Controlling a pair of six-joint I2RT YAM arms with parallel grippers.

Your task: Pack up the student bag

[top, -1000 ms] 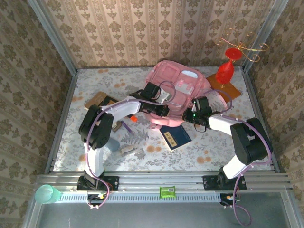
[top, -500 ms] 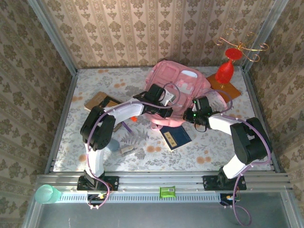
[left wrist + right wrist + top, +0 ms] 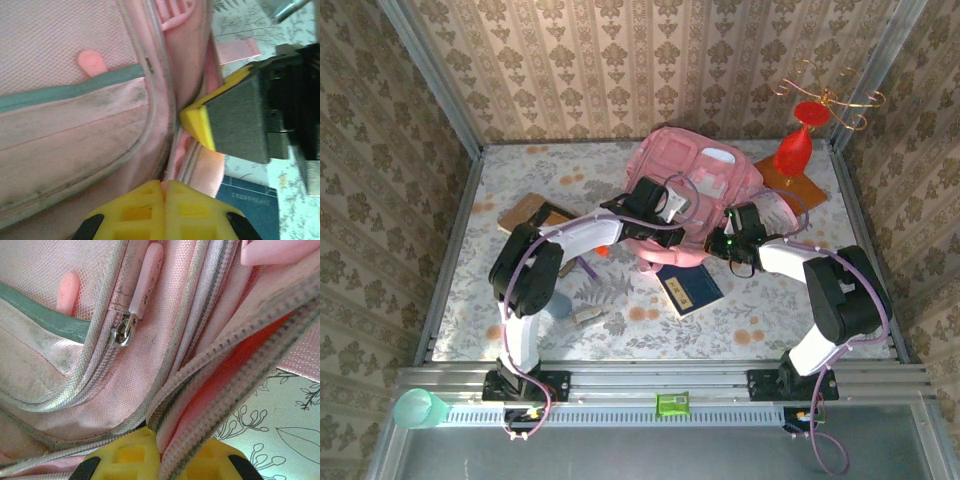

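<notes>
My right gripper holds the bag's edge. My left gripper should next drag the zipper pull away from that edge, toward the bag's corner by the orange bit lying past it, and release.
The student bag [image 3: 695, 180], a big pink backpack, lies at the back middle of the table with its main zip gaping towards the arms. My left gripper [image 3: 670, 225] [image 3: 165, 184] is shut on the pink pull tab of the zip at the bag's near side. My right gripper [image 3: 716, 243] [image 3: 161, 447] is shut on one lip of the zip's opening, and the zip tape [image 3: 235, 355] runs up from its yellow fingers. In the left wrist view the right gripper's yellow fingertip [image 3: 197, 125] presses against the bag.
A dark blue book [image 3: 688, 288] [image 3: 250, 202] lies just in front of the bag. A brown notebook [image 3: 530, 213], an orange bit [image 3: 603, 248] and a purple pen [image 3: 588, 265] lie to the left. A red glass [image 3: 795, 145] stands on a board at the back right.
My left gripper and the pull tab it holds shifted a little right a second ago. Since then nothing has visibly moved; the right gripper has kept its place.
</notes>
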